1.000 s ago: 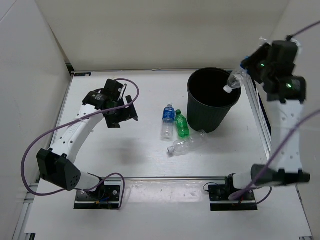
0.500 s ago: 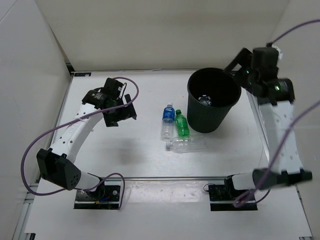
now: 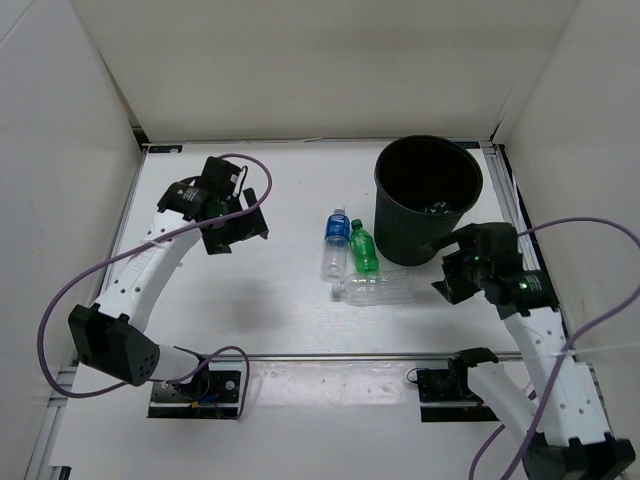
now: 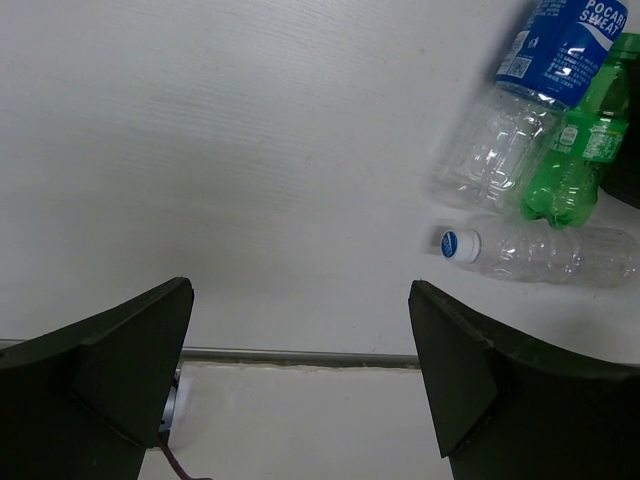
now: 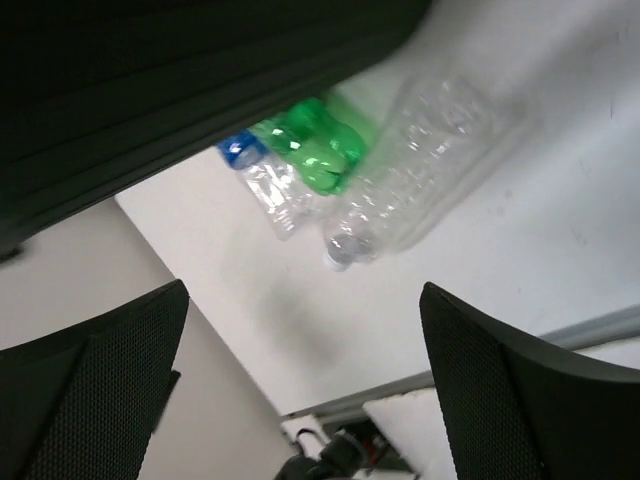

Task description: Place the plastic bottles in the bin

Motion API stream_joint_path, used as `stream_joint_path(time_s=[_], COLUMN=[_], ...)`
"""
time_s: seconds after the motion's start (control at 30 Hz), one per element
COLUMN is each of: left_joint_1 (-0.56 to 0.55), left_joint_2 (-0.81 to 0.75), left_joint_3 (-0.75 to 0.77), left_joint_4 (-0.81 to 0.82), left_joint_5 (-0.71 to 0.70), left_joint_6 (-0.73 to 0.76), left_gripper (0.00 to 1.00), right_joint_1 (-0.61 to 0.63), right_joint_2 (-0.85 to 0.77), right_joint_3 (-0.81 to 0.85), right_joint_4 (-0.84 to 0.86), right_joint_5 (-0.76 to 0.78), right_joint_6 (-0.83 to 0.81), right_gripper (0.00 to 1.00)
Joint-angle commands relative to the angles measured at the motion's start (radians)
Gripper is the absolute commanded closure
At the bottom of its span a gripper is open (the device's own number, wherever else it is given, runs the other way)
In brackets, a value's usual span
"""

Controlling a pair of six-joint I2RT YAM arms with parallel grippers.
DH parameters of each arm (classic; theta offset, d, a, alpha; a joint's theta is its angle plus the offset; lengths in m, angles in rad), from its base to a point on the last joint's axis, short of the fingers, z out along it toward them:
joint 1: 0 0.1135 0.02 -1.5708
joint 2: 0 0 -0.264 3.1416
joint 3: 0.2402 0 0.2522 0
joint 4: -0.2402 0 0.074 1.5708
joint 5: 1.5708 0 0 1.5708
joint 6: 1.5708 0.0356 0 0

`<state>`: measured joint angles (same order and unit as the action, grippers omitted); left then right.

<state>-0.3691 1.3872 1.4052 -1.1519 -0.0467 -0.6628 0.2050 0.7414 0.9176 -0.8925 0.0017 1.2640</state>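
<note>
The robot's right gripper should slide down and across to the clear bottle's base end, which faces the gripper from below and to its left in the top view.
The black bin stands at the back right, with a clear bottle dimly visible inside. Left of it three plastic bottles lie on the table: a blue-labelled one, a green one, and a clear one crosswise in front of them. My right gripper is open and empty, low beside the bin's front right, facing the clear bottle. Well left of the bottles, my left gripper hangs open and empty.
The bin's dark wall fills the top of the right wrist view. White walls enclose the table at the back and sides. A metal rail runs along the near edge, with both arm bases in front of it.
My right gripper opened over the bin, and the clear bottle it held dropped in. The right arm then swung down to the bin's front right. The crosswise bottle rolled slightly.
</note>
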Motion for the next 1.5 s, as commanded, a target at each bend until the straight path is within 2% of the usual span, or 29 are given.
stream_joint_path(time_s=[0.0,0.13,0.23,0.47,0.9,0.97,1.0,1.1,1.13,1.2,1.23,1.33,1.43,1.47], left_joint_1=[0.004,0.004,0.004,0.013,0.022,0.022,0.022,0.022,0.022,0.022,0.022,0.022,0.022,0.032], left_joint_2=[-0.053,-0.073,-0.082,-0.122,-0.160,-0.160,-0.160,-0.160,-0.160,-0.169,-0.169,-0.180,-0.198,-0.198], left_joint_3=[-0.017,-0.026,-0.026,-0.049,-0.112,-0.112,-0.112,-0.112,-0.112,-0.121,-0.121,-0.121,-0.164,-0.173], left_joint_4=[-0.009,-0.009,-0.019,-0.028,-0.058,-0.069,-0.069,-0.078,-0.078,-0.078,-0.078,-0.078,-0.025,-0.011], left_joint_5=[-0.018,-0.018,-0.028,-0.047,-0.065,-0.065,-0.065,-0.065,-0.065,-0.065,-0.065,-0.056,-0.024,-0.013], left_joint_6=[-0.003,-0.003,-0.003,-0.003,0.008,0.018,0.019,0.019,0.019,0.019,0.009,-0.003,-0.029,-0.038], left_gripper=[0.00,0.00,0.00,0.00,0.00,0.00,0.00,0.00,0.00,0.00,0.00,0.00,0.00,0.00], right_joint_1=[0.013,0.089,0.120,0.195,0.195,0.185,0.185,0.174,0.174,0.174,0.174,0.174,0.151,0.142], right_joint_2=[0.044,0.195,0.289,0.452,0.622,0.636,0.636,0.607,0.575,0.532,0.482,0.357,0.260,0.260], right_joint_3=[-0.033,-0.091,-0.102,-0.083,-0.241,-0.241,-0.241,-0.218,-0.189,-0.151,-0.128,0.001,0.185,0.245], right_joint_4=[0.113,0.157,0.199,0.195,0.262,0.262,0.227,0.143,0.063,-0.021,-0.124,-0.264,-0.315,-0.315], right_joint_5=[-0.094,-0.080,-0.080,-0.083,-0.060,-0.089,-0.089,-0.091,-0.082,-0.081,-0.104,-0.175,-0.154,-0.154], right_joint_6=[0.202,0.345,0.390,0.442,0.437,0.419,0.419,0.410,0.400,0.382,0.371,0.338,0.293,0.231], right_gripper=[0.00,0.00,0.00,0.00,0.00,0.06,0.16,0.30,0.39,0.49,0.57,0.71,0.76,0.76])
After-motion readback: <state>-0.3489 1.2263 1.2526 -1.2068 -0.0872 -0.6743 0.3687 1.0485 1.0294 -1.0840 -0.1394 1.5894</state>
